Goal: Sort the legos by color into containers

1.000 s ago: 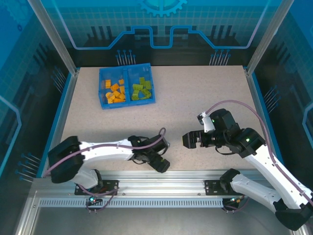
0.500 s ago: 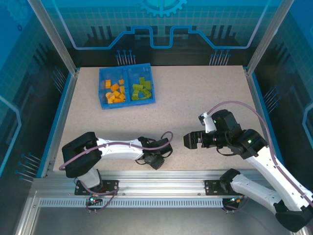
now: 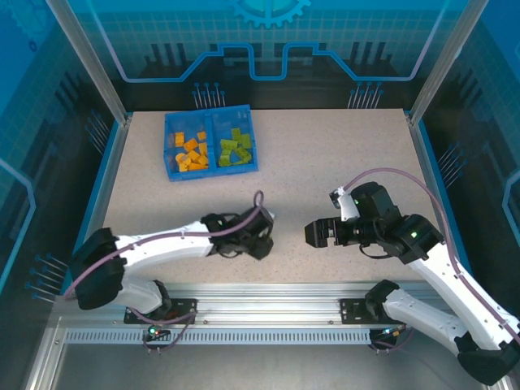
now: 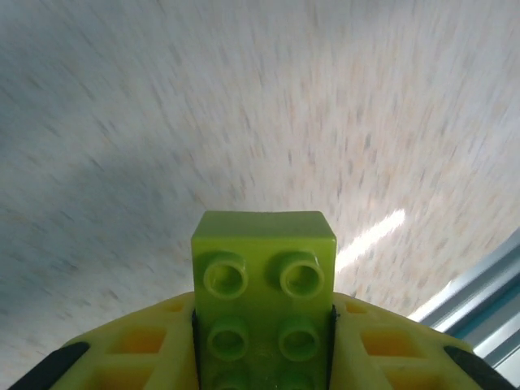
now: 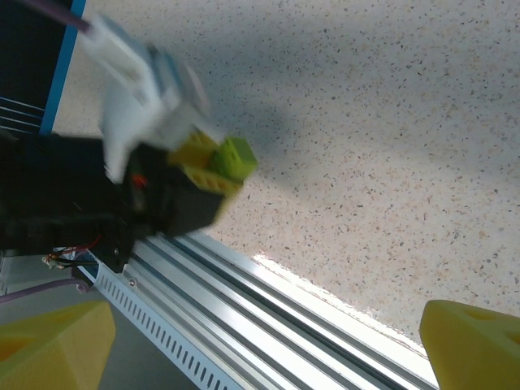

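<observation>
My left gripper carries the lime green lego outward across the speckled tabletop next and releases it over the section with green legos, because its color matches.
Between the yellow fingers (image 4: 138, 345) of my left gripper (image 4: 263, 329) sits a lime green lego (image 4: 263, 280), studs facing the camera. The gripper is shut on it. In the top view that gripper (image 3: 260, 244) hovers over the table's near middle. The right wrist view also catches the left gripper with the green lego (image 5: 233, 158). My right gripper (image 3: 314, 234) points left toward it and is open, its jaws wide apart with nothing between them (image 5: 268, 317). The blue tray (image 3: 213, 174) sits at the far left, with orange legos (image 3: 191, 152) in its left compartment and green legos (image 3: 234, 146) in its right.
A metal rail (image 5: 268, 309) runs along the table's front edge just below both grippers. Silver frame posts and blue printed walls (image 3: 97, 73) enclose the table. Speckled tabletop (image 3: 325, 162) stretches between the grippers and the tray.
My left gripper, carrying the green lego, has moved away from the front rail toward the table's middle and turned. The right arm has hardly moved.
</observation>
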